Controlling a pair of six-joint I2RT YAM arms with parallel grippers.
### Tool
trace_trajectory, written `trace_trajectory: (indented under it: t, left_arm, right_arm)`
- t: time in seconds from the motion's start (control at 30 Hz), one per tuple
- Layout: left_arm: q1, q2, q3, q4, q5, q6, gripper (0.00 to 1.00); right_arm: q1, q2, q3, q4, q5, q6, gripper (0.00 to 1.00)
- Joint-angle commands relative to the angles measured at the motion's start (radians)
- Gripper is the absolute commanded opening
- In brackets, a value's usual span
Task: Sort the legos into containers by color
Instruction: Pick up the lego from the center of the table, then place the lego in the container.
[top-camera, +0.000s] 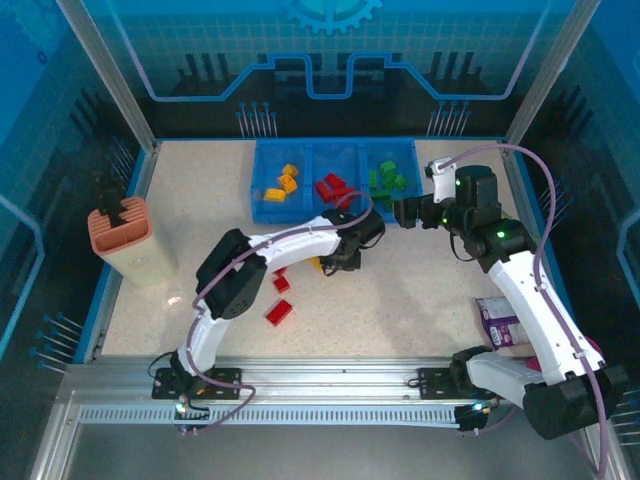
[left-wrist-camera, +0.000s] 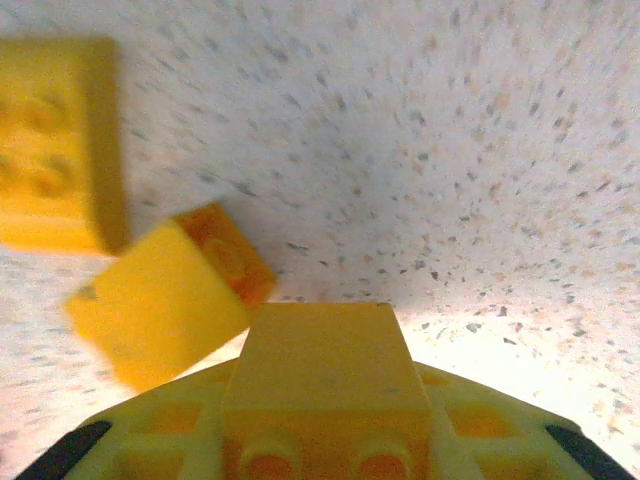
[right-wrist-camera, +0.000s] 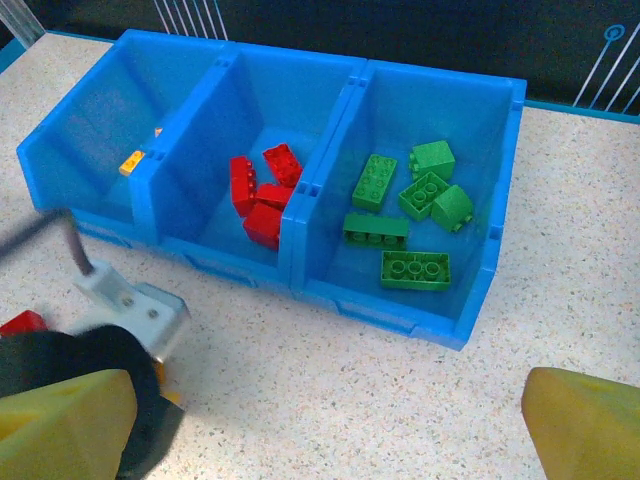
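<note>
The tray's section holding yellow-orange legos is outward of my left gripper. The gripper will next lift the matching yellow lego up and outward over the tray's near rim and let it go.
The blue three-compartment tray (top-camera: 334, 147) stands at the back of the table. Its compartments hold yellow-orange legos (top-camera: 282, 185) on the left, red legos (right-wrist-camera: 262, 188) in the middle and green legos (right-wrist-camera: 412, 215) on the right. My left gripper (top-camera: 335, 258) is down at the table in front of the tray, shut on a yellow lego (left-wrist-camera: 320, 375). Two more yellow legos (left-wrist-camera: 165, 300) lie just beside it. Red legos (top-camera: 279, 312) lie loose on the table near the left arm. My right gripper (right-wrist-camera: 325, 430) hovers open before the tray, nothing between its fingers.
A salmon-pink holder (top-camera: 125, 235) stands at the left edge of the table. A purple snack packet (top-camera: 497, 322) lies at the right, beside the right arm. A blue rim borders the speckled table (top-camera: 400, 300).
</note>
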Motion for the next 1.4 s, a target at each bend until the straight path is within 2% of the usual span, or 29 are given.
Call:
trace_trajectory:
  t: [0.0, 0.27, 0.5, 0.63, 0.83, 1.0, 1.1, 1.23, 1.37]
  left_arm:
    - [0.062, -0.131, 0.057, -0.049, -0.09, 0.139, 0.18]
    - [0.273, -0.194, 0.032, 0.079, -0.041, 0.372, 0.18]
    - [0.433, -0.08, 0.124, 0.172, -0.057, 0.459, 0.18]
    - [0.468, 0.067, 0.251, 0.197, -0.125, 0.518, 0.17]
    - [0.513, 0.256, 0.478, 0.159, -0.085, 0.503, 0.17]
    - [0.525, 0.307, 0.547, 0.142, -0.064, 0.504, 0.18]
    - [0.528, 0.302, 0.544, 0.137, -0.067, 0.5, 0.24]
    - [0.528, 0.249, 0.514, 0.137, -0.069, 0.506, 0.49]
    - [0.518, 0.107, 0.409, 0.197, -0.083, 0.591, 0.52]
  right_arm:
    - [-0.009, 0.004, -0.008, 0.015, -0.014, -0.003, 1.0]
    - [-0.009, 0.027, 0.016, -0.004, -0.03, -0.011, 1.0]
    - [-0.01, 0.053, 0.02, -0.026, -0.041, -0.005, 1.0]
    - [-0.01, 0.062, 0.014, -0.023, -0.036, -0.006, 1.0]
    - [-0.01, 0.076, 0.025, -0.038, -0.028, -0.015, 1.0]
    - [-0.009, 0.082, 0.028, -0.041, -0.02, -0.021, 1.0]
    - [-0.009, 0.091, 0.039, -0.047, -0.022, -0.018, 1.0]
    - [-0.009, 0.098, 0.042, -0.05, -0.033, -0.015, 1.0]
    - [-0.008, 0.104, 0.043, -0.05, -0.037, -0.011, 1.0]
